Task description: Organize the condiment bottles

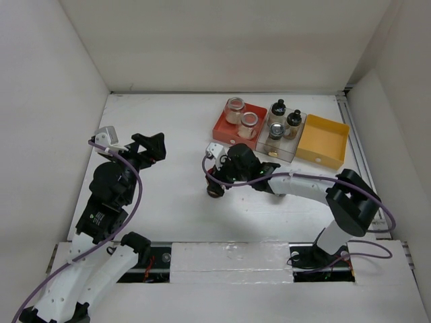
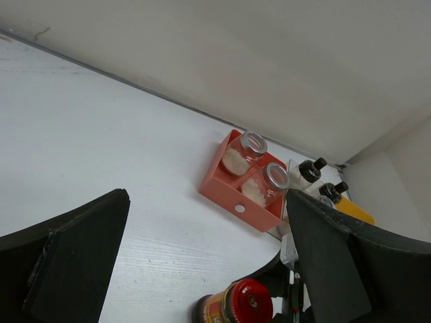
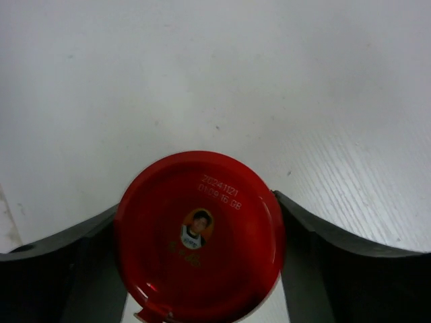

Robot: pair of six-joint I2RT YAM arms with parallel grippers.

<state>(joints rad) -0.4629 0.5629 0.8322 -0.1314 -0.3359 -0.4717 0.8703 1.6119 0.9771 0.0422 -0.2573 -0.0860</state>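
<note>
The dark jar should go up with my right gripper and outward into the yellow tray's empty far corner (image 1: 316,129). That corner is to the gripper's right in the top view.
A dark jar with a red lid (image 3: 199,232) sits between my right gripper's (image 3: 197,215) fingers, which press on both sides of the lid. In the top view this gripper (image 1: 219,182) holds the jar (image 1: 215,190) low over the table's middle. The jar also shows in the left wrist view (image 2: 236,306). Two silver-lidded glass jars (image 1: 235,108) (image 1: 248,122) stand in the red tray (image 1: 225,134). Two black-capped bottles (image 1: 277,108) (image 1: 293,120) and a small silver-lidded jar (image 1: 276,130) stand in the clear tray (image 1: 276,153). My left gripper (image 1: 149,145) is open and empty, well left of them.
A yellow tray (image 1: 322,142) with nothing showing in it sits right of the clear tray. White walls enclose the table on three sides. The left wrist view shows the red tray (image 2: 232,202) and its jars near the back wall.
</note>
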